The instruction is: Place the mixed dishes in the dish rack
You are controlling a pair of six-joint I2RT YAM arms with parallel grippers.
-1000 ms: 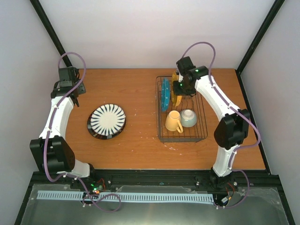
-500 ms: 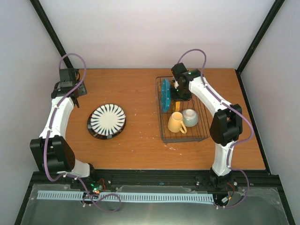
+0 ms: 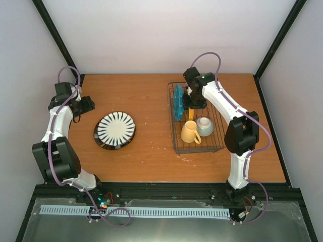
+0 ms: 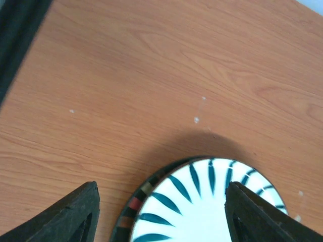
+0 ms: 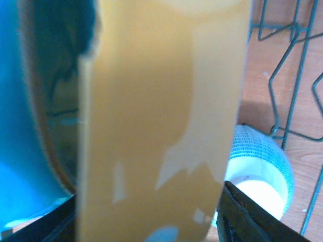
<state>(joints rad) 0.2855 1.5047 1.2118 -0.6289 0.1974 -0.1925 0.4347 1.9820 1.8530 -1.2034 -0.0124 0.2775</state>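
Note:
My left gripper lowers its fingers back around the striped plate's rim nearest this arm (image 3: pixel 99 129) (image 4: pixel 136 224) next, since that uppermost plate lies below and back.
A black-and-white striped plate (image 3: pixel 115 129) lies flat on the table on top of a dark-rimmed plate (image 4: pixel 132 205). My left gripper (image 3: pixel 85 105) hovers open just left of the stack, and the striped plate's (image 4: pixel 212 201) edge shows between its fingers. The dish rack (image 3: pixel 218 147) holds an upright teal plate (image 3: pixel 177 101), an orange plate (image 3: pixel 190 108), a pale yellow mug (image 3: pixel 190 132) and a small bowl (image 3: pixel 204 126). My right gripper (image 3: pixel 194 98) is above the rack. Its jaws stand wide on either side of the orange plate (image 5: pixel 161 116), which fills the right wrist view.
In the right wrist view the teal plate (image 5: pixel 20 126) stands left of the orange one, and the bowl (image 5: pixel 262 169) and rack wires (image 5: pixel 298 65) lie to the right. Black frame posts rise at the table's back corners.
The right gripper's jaws have spread apart from the orange plate standing in the rack. The left arm has swung its gripper from the back left corner toward the striped plate.

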